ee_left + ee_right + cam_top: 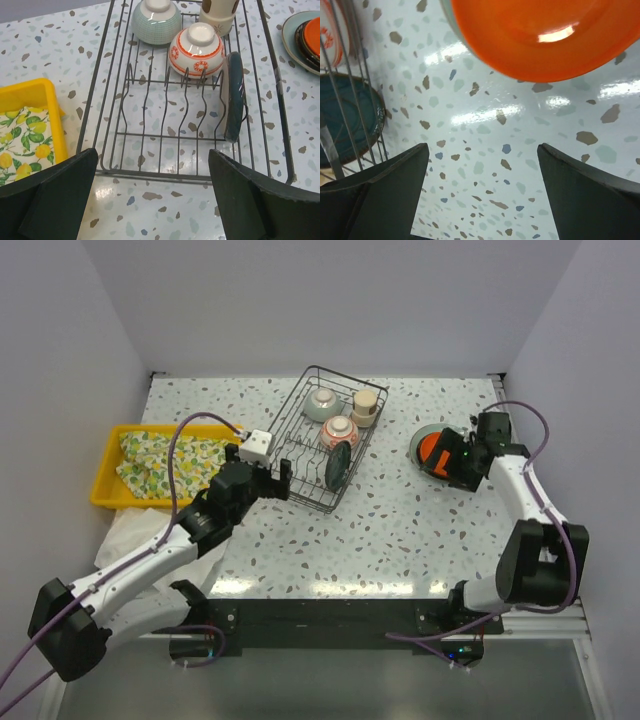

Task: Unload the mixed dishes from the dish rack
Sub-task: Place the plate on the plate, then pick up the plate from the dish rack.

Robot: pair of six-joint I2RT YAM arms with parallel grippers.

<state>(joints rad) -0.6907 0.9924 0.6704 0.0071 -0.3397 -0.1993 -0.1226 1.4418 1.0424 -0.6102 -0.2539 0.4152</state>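
Note:
The upright dark teal plate's top rim (235,95) is below my left gripper, to its right in the top view, so I need to cross there and lower fingers astride it.
The black wire dish rack (296,410) (192,176) stands mid-table. In it are a celadon bowl (322,403) (156,20), a red-patterned white bowl (339,431) (196,48), a beige cup (366,406) (218,10) and a dark teal plate (338,467) (233,97) upright in the tines. To the right on the table lies a plate stack with an orange-red plate (435,448) (540,35) on top. My left gripper (266,483) (152,200) is open and empty just before the rack's near edge. My right gripper (448,462) (482,195) is open and empty beside the stack.
A yellow tray (108,472) (30,92) holding a lemon-patterned cloth (165,460) (25,145) sits left of the rack. A white cloth (135,530) lies at the table's left near edge. Grey walls close in the table on three sides.

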